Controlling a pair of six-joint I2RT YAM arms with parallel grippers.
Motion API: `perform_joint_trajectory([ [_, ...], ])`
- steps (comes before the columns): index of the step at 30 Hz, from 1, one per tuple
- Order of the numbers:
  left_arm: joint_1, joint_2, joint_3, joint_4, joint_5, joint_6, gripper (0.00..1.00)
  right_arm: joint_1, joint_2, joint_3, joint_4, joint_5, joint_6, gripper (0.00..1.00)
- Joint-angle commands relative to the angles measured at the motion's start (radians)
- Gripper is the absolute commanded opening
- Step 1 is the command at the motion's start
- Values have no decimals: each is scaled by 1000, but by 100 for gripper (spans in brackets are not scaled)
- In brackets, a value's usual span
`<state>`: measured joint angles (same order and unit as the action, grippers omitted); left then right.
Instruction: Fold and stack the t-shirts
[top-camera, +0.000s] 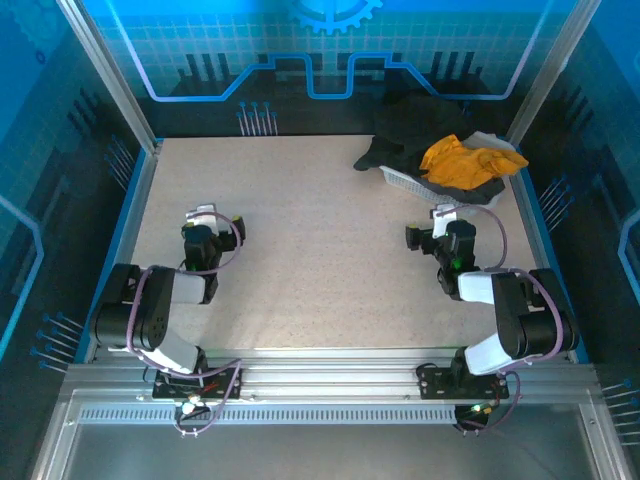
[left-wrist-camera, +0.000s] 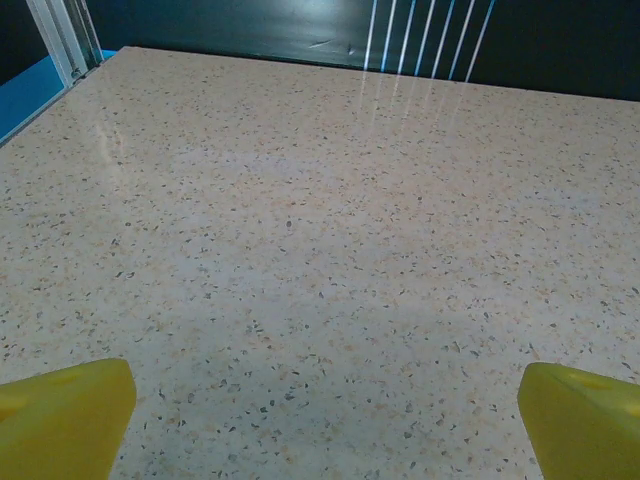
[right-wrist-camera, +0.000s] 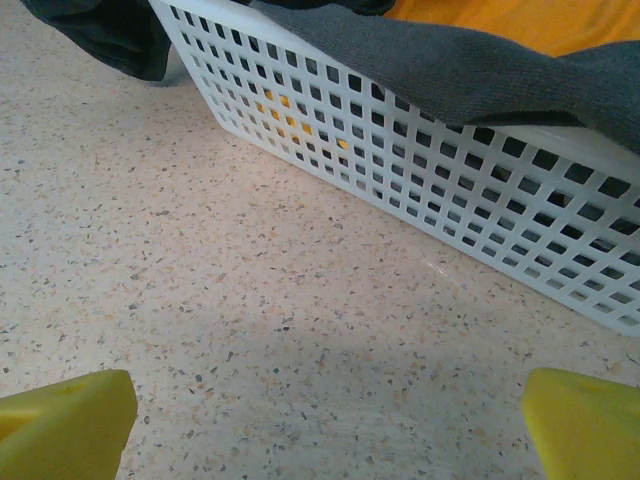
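The black t-shirt beside the mustard one lies outward of my right gripper, past the basket's rim. Next I need to raise my right gripper outward and then lower it onto that t-shirt.
The t-shirts lie bunched in a white lattice basket (top-camera: 405, 180) at the table's far right. A large black one (top-camera: 400, 140) drapes over the basket's rim and spills onto the table to the left of it. A mustard one (top-camera: 465, 160) sits crumpled on top. In the right wrist view the basket (right-wrist-camera: 450, 190) stands just ahead, with the black cloth (right-wrist-camera: 450, 70) hanging over its edge and the mustard cloth (right-wrist-camera: 520, 20) above. My right gripper (right-wrist-camera: 325, 425) (top-camera: 443, 215) is open and holds nothing, a little short of the basket. My left gripper (left-wrist-camera: 325, 420) (top-camera: 212, 218) is open over bare table at the left.
The speckled tabletop (top-camera: 320, 250) stretches between the arms. Blue side walls (top-camera: 125, 230) and a dark back wall (top-camera: 300, 110) bound it. An aluminium post (left-wrist-camera: 65, 40) stands at the far left corner.
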<state>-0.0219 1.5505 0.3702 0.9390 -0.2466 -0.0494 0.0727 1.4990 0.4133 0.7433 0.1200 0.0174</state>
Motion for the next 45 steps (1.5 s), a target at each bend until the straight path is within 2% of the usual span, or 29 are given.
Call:
perform_joint_trajectory([
  [1, -6, -6, -5, 3, -13, 13, 99, -9, 4, 13, 19, -15, -10, 100],
  [21, -7, -9, -12, 16, -21, 13, 99, -7, -9, 15, 17, -9, -10, 100],
  [23, -27, -63, -28, -12, -61, 16, 99, 22, -101, 75, -154, 67, -17, 100],
  [24, -81, -92, -26, 9, -150, 66, 99, 45, -160, 122, -262, 120, -19, 100],
  [25, -143, -142, -4, -52, -286, 102, 99, 71, -219, 155, -327, 176, -14, 100],
  [26, -185, -211, 30, -133, -343, 140, 99, 98, -289, 194, -372, 207, -8, 100],
  [27, -204, -268, 72, -195, -358, 120, 99, 126, -343, 256, -431, 232, 16, 100],
  [28, -213, -308, 112, -260, -379, 79, 99, 139, -367, 342, -534, 259, 102, 100],
  [29, -214, -340, 198, -381, -438, -42, 99, 130, -371, 472, -705, 249, 258, 100],
  [30, -204, -361, 314, -622, -457, -237, 99, 110, -356, 622, -952, 216, 430, 100],
  [31, -192, -370, 426, -872, -431, -410, 99, 96, -327, 708, -1070, 233, 551, 100],
  [32, -176, -366, 544, -1097, -424, -604, 99, 55, -281, 761, -1082, 87, 556, 100],
  [33, -136, -346, 599, -1134, -340, -678, 99, 31, -222, 819, -1083, -18, 539, 97],
  [34, -77, -320, 629, -1093, -143, -704, 99, 38, -163, 909, -1169, -4, 550, 92],
  [35, -45, -289, 665, -1066, 9, -736, 99, 47, -93, 989, -1242, 26, 559, 88],
  [36, -40, -252, 719, -1062, 98, -747, 99, 52, -15, 1081, -1308, 31, 565, 85],
  [38, -59, -200, 831, -1079, 203, -711, 99, 61, 118, 1246, -1419, 14, 555, 83],
  [40, -82, -164, 927, -1113, 268, -679, 99, 77, 252, 1408, -1494, 23, 533, 85],
  [43, -108, -134, 996, -1137, 373, -671, 98, 78, 420, 1579, -1570, 32, 521, 92],
  [45, -134, -135, 997, -1146, 403, -672, 98, 74, 522, 1673, -1605, 28, 532, 93],
])
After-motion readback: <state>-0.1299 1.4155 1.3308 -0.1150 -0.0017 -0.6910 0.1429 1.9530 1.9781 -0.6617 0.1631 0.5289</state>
